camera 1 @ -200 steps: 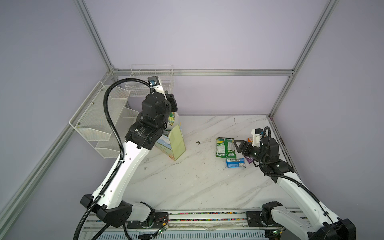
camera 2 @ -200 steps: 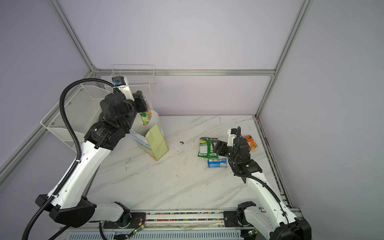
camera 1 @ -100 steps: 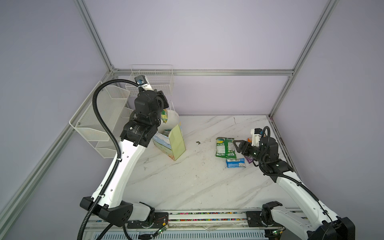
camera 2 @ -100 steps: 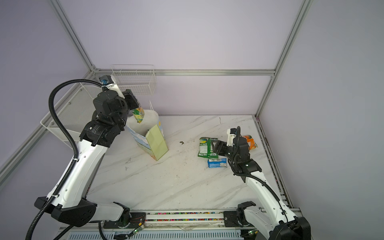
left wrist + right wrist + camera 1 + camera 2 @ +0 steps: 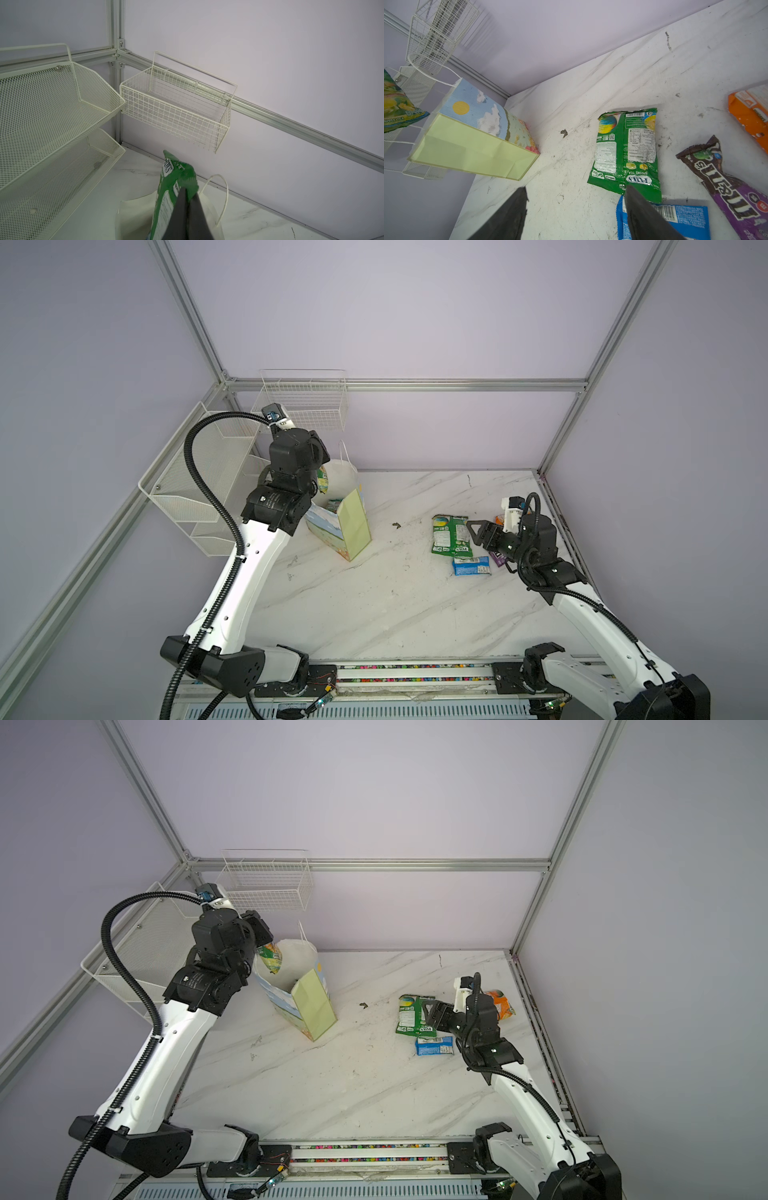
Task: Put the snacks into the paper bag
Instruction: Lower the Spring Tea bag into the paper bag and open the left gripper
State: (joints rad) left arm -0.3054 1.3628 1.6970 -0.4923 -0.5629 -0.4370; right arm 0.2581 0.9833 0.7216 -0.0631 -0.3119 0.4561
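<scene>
The left gripper lowers the green packet into the paper bag's opening [image 5: 294, 961] [image 5: 138, 216] next and releases it there, since that opening is below the gripper.
My left gripper [image 5: 189, 191] is shut on a green packet [image 5: 176, 180], which hangs over the open mouth of the upright paper bag [image 5: 353, 522] at the back left. The held packet [image 5: 270, 957]'s lower end is still just above the bag's [image 5: 313, 1006] white rim. My right gripper [image 5: 575, 189] stands open and empty well above the table, beside a second green packet [image 5: 625, 149] lying flat. Near it lie a blue packet [image 5: 685, 220], a dark purple bar [image 5: 726, 193] and an orange packet [image 5: 749, 116]. In a top view the right gripper [image 5: 473, 533] sits at that green packet's [image 5: 451, 533] right edge.
A white wire basket [image 5: 303, 406] hangs on the back wall above the bag. A tiered white mesh shelf [image 5: 199, 481] lines the left wall close to my left arm. A small dark speck [image 5: 395, 524] lies on the marble between the bag and the snacks.
My left gripper has carried the green packet leftward and slightly down over the bag's mouth. The right gripper has stayed almost still beside the packets.
</scene>
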